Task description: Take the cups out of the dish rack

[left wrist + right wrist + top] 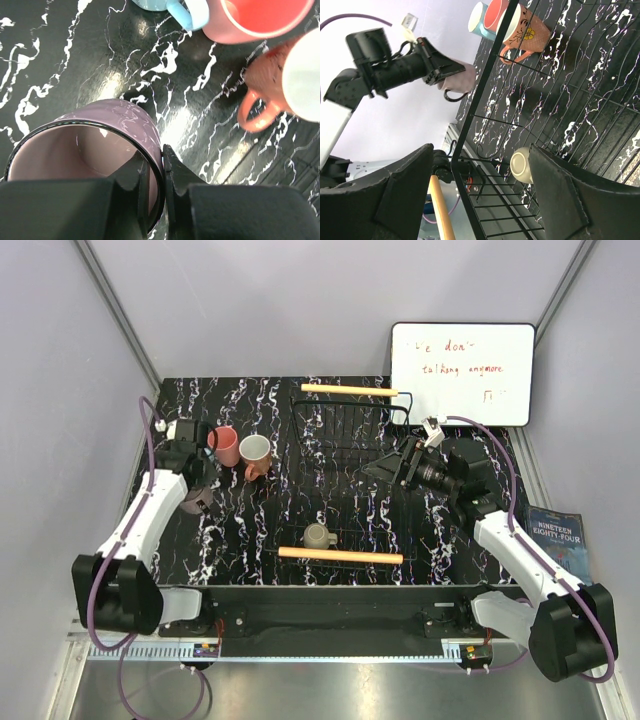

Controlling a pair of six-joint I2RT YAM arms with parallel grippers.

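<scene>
The mauve cup goes nearly straight down in my left gripper to the table short of the light blue cup (185, 12) next, because it still hangs in the air.
My left gripper (159, 175) is shut on the wall of the mauve cup (115, 120), one finger inside and one outside, low over the table left of the rack (197, 500). Beyond it stand the light blue cup (185, 12), the pink cup (226, 445) and the terracotta cup (256, 455). The dish rack (345, 440) lies mid-table. The olive-grey cup (320, 536) sits inside it near the front wooden handle (340, 556) and also shows in the right wrist view (521, 164). My right gripper (385, 468) hangs open and empty over the rack's right part.
A whiteboard (462, 373) leans at the back right. A dark book (557, 540) lies off the table's right edge. The rack's rear wooden handle (345, 390) is at the back. Grey walls close in both sides.
</scene>
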